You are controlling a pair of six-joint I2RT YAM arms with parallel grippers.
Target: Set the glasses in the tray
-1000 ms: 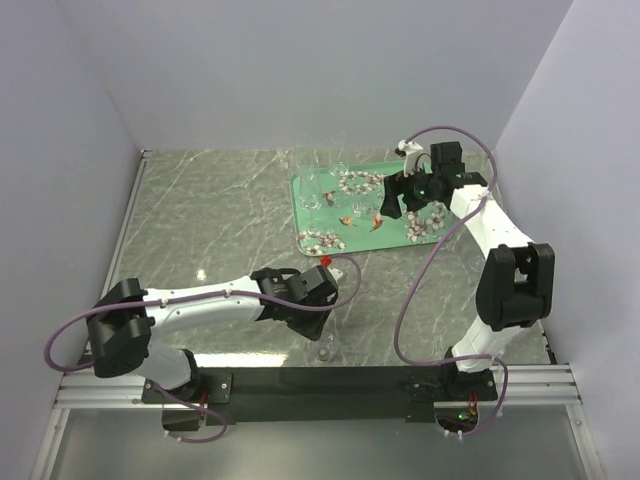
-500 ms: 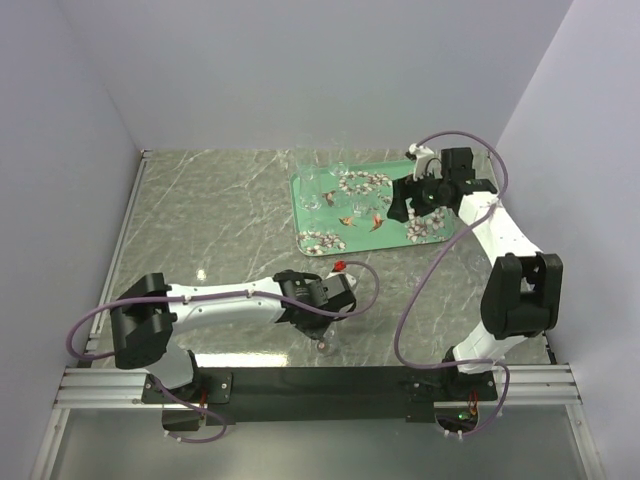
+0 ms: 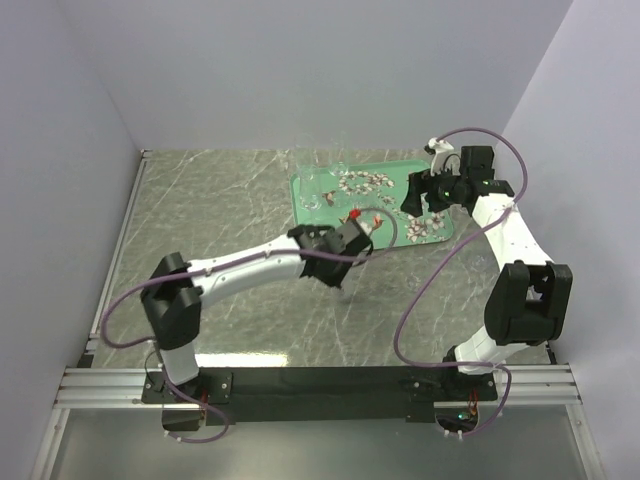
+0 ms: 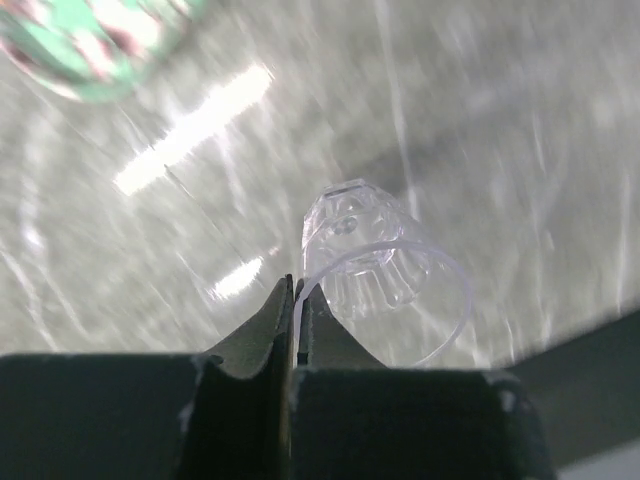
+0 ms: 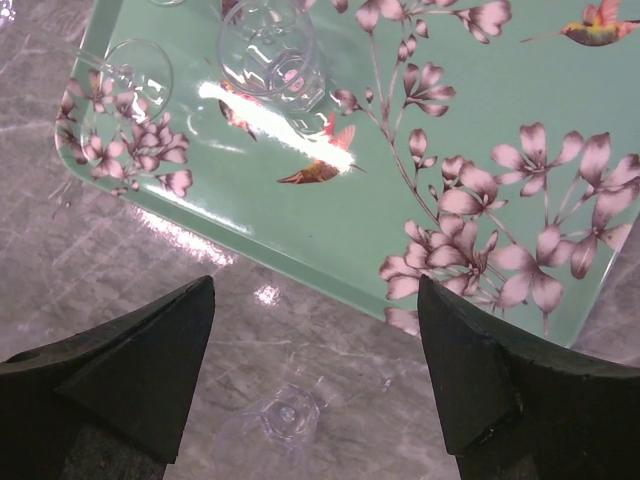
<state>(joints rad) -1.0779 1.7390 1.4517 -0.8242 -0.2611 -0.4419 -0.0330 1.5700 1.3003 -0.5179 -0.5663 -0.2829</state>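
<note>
My left gripper goes outward next and lowers the held glass onto free space beside the tray's corner blossoms, since the glass hangs over bare marble.
The teal tray (image 3: 395,232) with white flowers and birds lies at the back right of the table. A few clear glasses (image 3: 315,188) stand on its far left part; the right wrist view shows two of them (image 5: 272,48). My left gripper (image 3: 345,262) is near the tray's front edge and is shut on the rim of a small clear faceted glass (image 4: 368,262), held above the table. A corner of the tray (image 4: 85,45) shows in the left wrist view. My right gripper (image 3: 418,196) hangs open and empty over the tray's right part (image 5: 500,120).
Another clear glass (image 5: 280,420) lies on the marble table just beyond the tray's edge, between the right gripper's fingers (image 5: 130,370) in the right wrist view. White walls close in the table at the back and on both sides.
My left arm has swung from the table's near edge up towards the tray, carrying the glass. My right gripper has drawn back to the right over the tray.
</note>
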